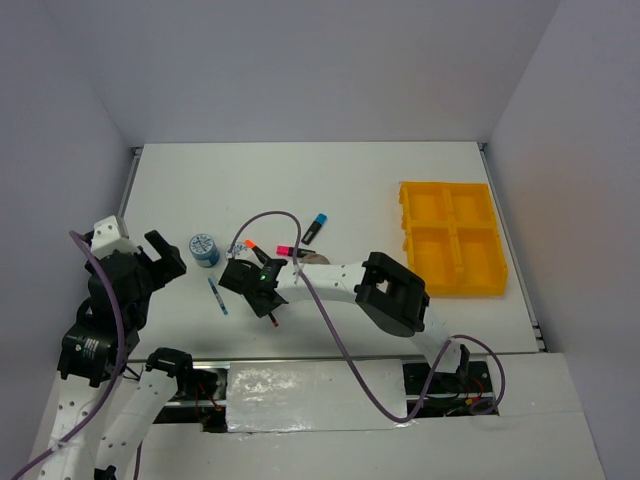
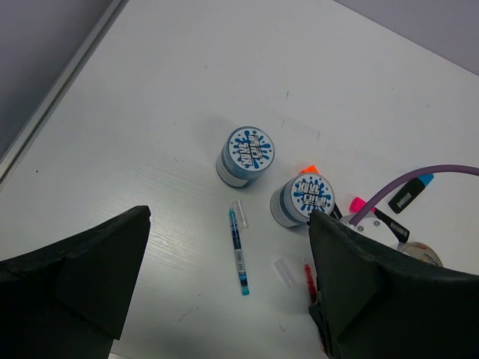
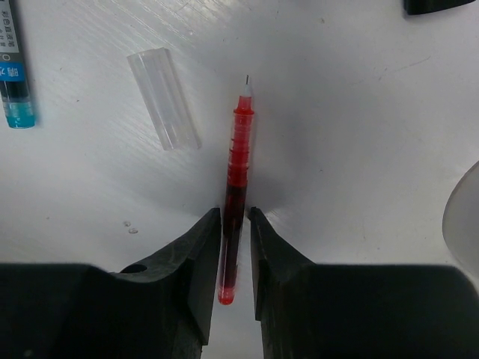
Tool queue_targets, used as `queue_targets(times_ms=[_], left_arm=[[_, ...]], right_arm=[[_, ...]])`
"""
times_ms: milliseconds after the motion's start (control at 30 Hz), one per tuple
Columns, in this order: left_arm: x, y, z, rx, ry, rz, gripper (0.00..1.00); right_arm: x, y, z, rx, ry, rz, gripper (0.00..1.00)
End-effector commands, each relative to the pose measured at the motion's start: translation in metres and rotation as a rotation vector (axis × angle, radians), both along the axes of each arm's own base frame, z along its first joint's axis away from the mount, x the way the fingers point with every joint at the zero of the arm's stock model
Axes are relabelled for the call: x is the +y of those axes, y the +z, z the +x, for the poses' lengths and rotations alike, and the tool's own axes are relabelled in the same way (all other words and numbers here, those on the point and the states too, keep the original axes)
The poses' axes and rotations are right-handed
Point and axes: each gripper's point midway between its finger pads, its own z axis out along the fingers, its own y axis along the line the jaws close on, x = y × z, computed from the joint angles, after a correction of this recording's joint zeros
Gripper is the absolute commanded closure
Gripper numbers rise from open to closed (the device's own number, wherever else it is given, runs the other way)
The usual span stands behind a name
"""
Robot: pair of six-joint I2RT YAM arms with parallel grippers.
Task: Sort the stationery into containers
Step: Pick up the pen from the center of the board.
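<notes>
The clear cap by the red pen (image 2: 284,273) is below my left gripper and to its right in the top view, so I need to swing across and down onto it.
My right gripper (image 3: 234,217) is down on the table with both fingers closed around the rear half of a thin red pen (image 3: 238,161), whose tip points away; in the top view it (image 1: 262,300) sits left of centre. The pen still lies on the table. My left gripper (image 2: 224,224) is open and empty, held above two blue-white lidded tubs (image 2: 247,153) (image 2: 305,198) and a thin blue pen (image 2: 238,250). The yellow four-compartment tray (image 1: 405,230) stands at the far right with nothing in it.
Two clear pen caps (image 2: 239,211) (image 2: 284,271) lie loose by the pens. Markers with orange (image 1: 250,243), pink (image 1: 284,250) and blue (image 1: 315,228) caps and a silvery tape ring (image 1: 316,258) lie just beyond the right gripper. A purple cable loops over that arm.
</notes>
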Motion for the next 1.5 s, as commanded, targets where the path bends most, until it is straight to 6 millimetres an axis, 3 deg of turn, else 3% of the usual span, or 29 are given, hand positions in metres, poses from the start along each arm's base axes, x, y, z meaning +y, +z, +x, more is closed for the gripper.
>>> queue_targets(times_ms=[0, 200, 400, 600, 700, 767, 800, 867, 900, 933, 1067, 1133, 1167, 1233, 1300, 1333, 1467], left_arm=[[0.001, 0.008, -0.001, -0.045, 0.018, -0.018, 0.01], [0.0, 0.009, -0.001, -0.05, 0.014, -0.021, 0.01], [0.0, 0.011, -0.002, -0.058, 0.01, -0.023, 0.01], [-0.014, 0.018, 0.002, -0.073, -0.087, -0.012, 0.01], [-0.022, 0.026, -0.003, -0.091, -0.127, -0.051, 0.01], [-0.031, 0.027, -0.004, -0.094, -0.145, -0.116, 0.01], [-0.038, 0.03, 0.001, -0.111, -0.171, -0.14, 0.01], [-0.056, 0.011, 0.014, -0.068, -0.226, -0.2, 0.03], [-0.06, 0.004, 0.02, -0.048, -0.222, -0.223, 0.03], [-0.068, -0.02, 0.03, 0.033, -0.225, -0.257, 0.04], [-0.09, -0.069, 0.052, 0.194, -0.224, -0.32, 0.01], [-0.104, -0.079, 0.053, 0.226, -0.221, -0.342, 0.01], [-0.099, -0.085, 0.055, 0.232, -0.163, -0.312, 0.01], [-0.113, -0.086, 0.051, 0.235, -0.123, -0.347, 0.01], [-0.11, -0.095, 0.047, 0.256, -0.037, -0.317, 0.01], [-0.12, -0.104, 0.042, 0.284, 0.006, -0.355, 0.01], [-0.114, -0.14, 0.021, 0.409, 0.187, -0.311, 0.01]], right_arm=[[-0.012, -0.018, -0.007, 0.023, -0.006, -0.052, 0.71], [-0.029, -0.036, -0.013, 0.065, -0.019, -0.065, 0.82], [-0.031, -0.032, -0.017, 0.079, -0.017, -0.013, 0.89], [-0.036, 0.017, -0.009, -0.005, -0.033, 0.078, 0.91], [-0.042, 0.057, -0.006, -0.062, -0.035, 0.146, 0.91], [-0.053, 0.068, -0.004, -0.095, -0.047, 0.143, 0.91], [-0.057, 0.086, -0.003, -0.118, -0.044, 0.176, 0.91], [-0.068, 0.096, -0.006, -0.135, -0.041, 0.186, 0.91], [-0.073, 0.114, -0.006, -0.156, -0.042, 0.222, 0.91], [-0.082, 0.116, -0.006, -0.171, -0.052, 0.215, 0.91], [-0.113, 0.15, -0.011, -0.227, -0.07, 0.261, 0.91], [-0.123, 0.155, -0.014, -0.237, -0.067, 0.263, 0.91], [-0.131, 0.156, -0.015, -0.244, -0.071, 0.248, 0.91], [-0.143, 0.163, -0.016, -0.261, -0.084, 0.254, 0.91], [-0.154, 0.17, -0.016, -0.284, -0.098, 0.255, 0.91], [-0.158, 0.169, -0.016, -0.288, -0.103, 0.25, 0.91], [-0.167, 0.173, -0.02, -0.29, -0.105, 0.268, 0.91]])
